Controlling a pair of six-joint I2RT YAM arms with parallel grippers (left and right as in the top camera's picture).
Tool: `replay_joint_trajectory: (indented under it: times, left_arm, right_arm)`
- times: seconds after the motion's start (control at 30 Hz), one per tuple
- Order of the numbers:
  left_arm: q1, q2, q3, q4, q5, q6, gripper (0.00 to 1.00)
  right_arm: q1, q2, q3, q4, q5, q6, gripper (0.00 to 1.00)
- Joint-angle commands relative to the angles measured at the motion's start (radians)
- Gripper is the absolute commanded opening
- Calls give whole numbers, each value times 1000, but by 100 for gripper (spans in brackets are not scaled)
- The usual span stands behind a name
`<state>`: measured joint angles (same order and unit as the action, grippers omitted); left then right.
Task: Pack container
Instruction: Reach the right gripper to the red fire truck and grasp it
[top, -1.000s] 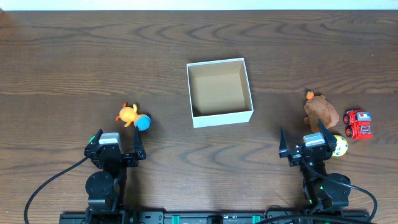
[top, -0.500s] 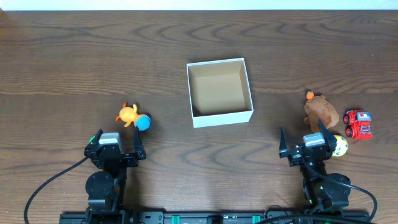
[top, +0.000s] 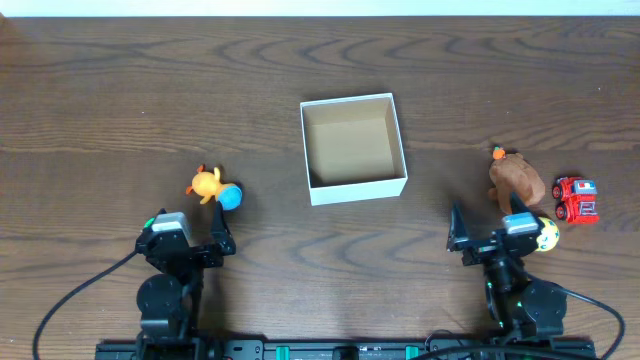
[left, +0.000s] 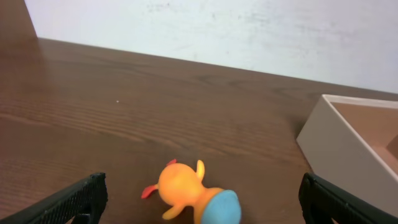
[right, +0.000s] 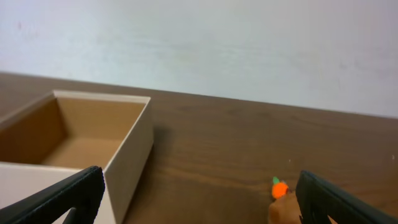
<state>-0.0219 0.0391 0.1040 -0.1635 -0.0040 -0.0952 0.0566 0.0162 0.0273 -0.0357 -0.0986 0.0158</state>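
Note:
The container (top: 358, 187) still stands empty, so my right gripper goes toward the right in the overhead view next and tilts down over the red toy truck (top: 576, 200).
The container (top: 358, 187), a white square box with a brown inside, stands empty at the table's middle. It also shows at the right of the left wrist view (left: 329, 143) and at the left of the right wrist view (right: 127, 162). An orange toy with a blue end (top: 214, 188) lies left of it, just ahead of my open left gripper (top: 187, 238) and between its fingers in the left wrist view (left: 193, 194). My open, empty right gripper (top: 491, 235) sits near a brown plush toy (top: 516, 178) with a small round orange fruit (right: 279, 186).
A red toy truck (top: 576, 198) and a yellow ball toy (top: 546, 234) lie at the right, beside the right gripper. A white wall runs behind the table's far edge.
Both arms have shifted slightly near the table's front edge. The toys and the container have not moved.

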Motion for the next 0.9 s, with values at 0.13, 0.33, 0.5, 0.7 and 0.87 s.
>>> replay_joint_trajectory:
  times: [0.13,0.33,0.5,0.7,0.87]
  left_arm:
    - [-1,302,301,9,-28,-60,98]
    - [0,662,613,-17,-61,-60,98]
    - [0,894,826,-145,-61,-60,98]
    - [0,1036,903,-175,-61,-60,98]
    - [0,1055,903,-171,-61,-60,98]
  right_arm:
    - [-4,150,283,-121,136,100,99]
    - [-69,407,636,-379,155,68,99]
    - [-205,711,973,-693,150,58,99]
    - [-415,1064,1308,-1020,76,-8,99]
    - [-553,1316,1462,-1169,49,-234,99]
